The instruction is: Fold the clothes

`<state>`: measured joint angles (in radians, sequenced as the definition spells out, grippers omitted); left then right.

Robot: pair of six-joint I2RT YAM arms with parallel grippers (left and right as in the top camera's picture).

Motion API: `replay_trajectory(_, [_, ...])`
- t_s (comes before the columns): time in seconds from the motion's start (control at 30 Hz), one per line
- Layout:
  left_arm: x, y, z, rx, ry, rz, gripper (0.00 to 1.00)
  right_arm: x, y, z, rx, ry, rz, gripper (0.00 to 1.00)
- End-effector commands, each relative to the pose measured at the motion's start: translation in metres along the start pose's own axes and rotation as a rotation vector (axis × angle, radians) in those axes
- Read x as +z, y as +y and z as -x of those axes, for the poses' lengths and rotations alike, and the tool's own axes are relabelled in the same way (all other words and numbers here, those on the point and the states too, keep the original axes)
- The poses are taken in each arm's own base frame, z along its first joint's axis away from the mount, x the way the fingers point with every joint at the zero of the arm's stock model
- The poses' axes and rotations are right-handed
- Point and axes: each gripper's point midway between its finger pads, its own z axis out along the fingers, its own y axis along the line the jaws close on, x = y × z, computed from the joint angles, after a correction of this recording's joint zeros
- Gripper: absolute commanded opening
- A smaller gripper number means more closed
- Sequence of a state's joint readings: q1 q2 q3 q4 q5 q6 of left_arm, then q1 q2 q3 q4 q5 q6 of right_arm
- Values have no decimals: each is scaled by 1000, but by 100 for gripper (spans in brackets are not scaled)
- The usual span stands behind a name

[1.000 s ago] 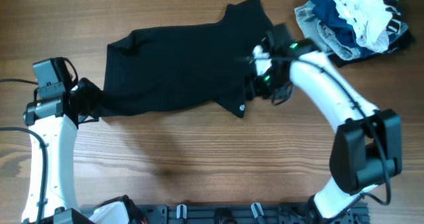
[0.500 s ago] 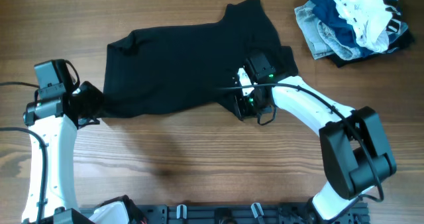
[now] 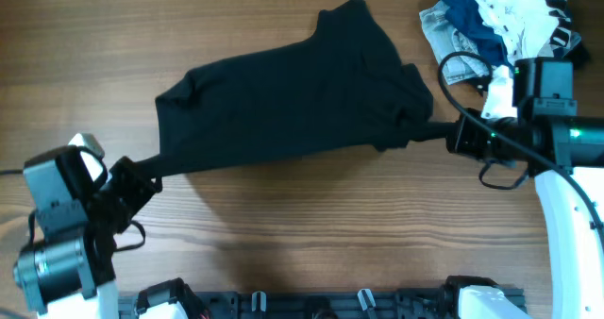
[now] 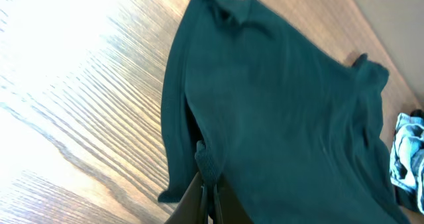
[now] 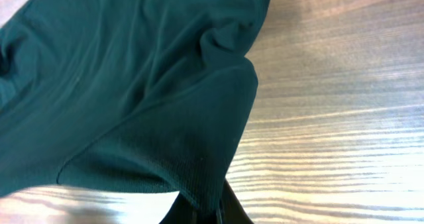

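The garment's flat side is already spread on the tabletop, so my left gripper should next carry the fabric edge outward and down onto it and release it there.
The black garment hangs stretched between my two grippers, lifted partly off the wooden table. My left gripper is shut on its lower left corner, and the left wrist view shows a fabric fold pinched in the gripper. My right gripper is shut on a hem at the garment's right side. In the right wrist view the ribbed edge runs down into the closed gripper. The garment's small white mark is not in view.
A pile of denim, blue, white and striped clothes lies at the table's back right corner, just behind my right arm. Bare wood runs along the front half of the table.
My right gripper closed on the garment's lower right edge and pulled it out to the right. My left arm drew back toward the front left, and the cloth is now taut between them.
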<state>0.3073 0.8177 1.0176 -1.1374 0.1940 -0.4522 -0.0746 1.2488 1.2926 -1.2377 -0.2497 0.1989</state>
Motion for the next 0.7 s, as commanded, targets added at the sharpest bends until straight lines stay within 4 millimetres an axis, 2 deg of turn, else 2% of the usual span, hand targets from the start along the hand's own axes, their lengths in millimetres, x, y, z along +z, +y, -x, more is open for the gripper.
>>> replay_trajectory(0.0, [-21,16,9,-25,-109,85,4,-18,12,8,-59,-47,76,4])
replay_trajectory(0.07, [-27,27,9,-31,-133,143,4,-22,22,13,-89,-65,124,4])
replay_trajectory(0.13, [-27,34,8,-59,-131,179,4,-20,22,22,-101,-95,120,4])
replay_trajectory(0.2, [-21,37,4,-82,-89,204,4,-10,22,33,-104,-96,120,4])
replay_trajectory(0.27, [-7,46,-6,-91,6,264,4,14,17,46,-108,-65,115,4])
replay_trajectory(0.33, [13,53,-10,-98,85,314,4,46,16,64,-118,-42,133,4])
replay_trajectory(0.4, [32,57,-9,-102,120,335,4,71,23,75,-134,-23,191,4])
replay_trajectory(0.47, [61,64,-10,-106,165,362,4,97,33,84,-158,-15,225,4])
replay_trajectory(0.53, [98,71,-8,-109,199,383,4,125,52,94,-211,-34,247,4])
replay_trajectory(0.63, [135,77,-4,-112,233,404,4,152,62,107,-236,-71,223,4])
replay_trajectory(0.67, [153,81,-5,-114,257,417,4,166,65,105,-250,-59,217,4])
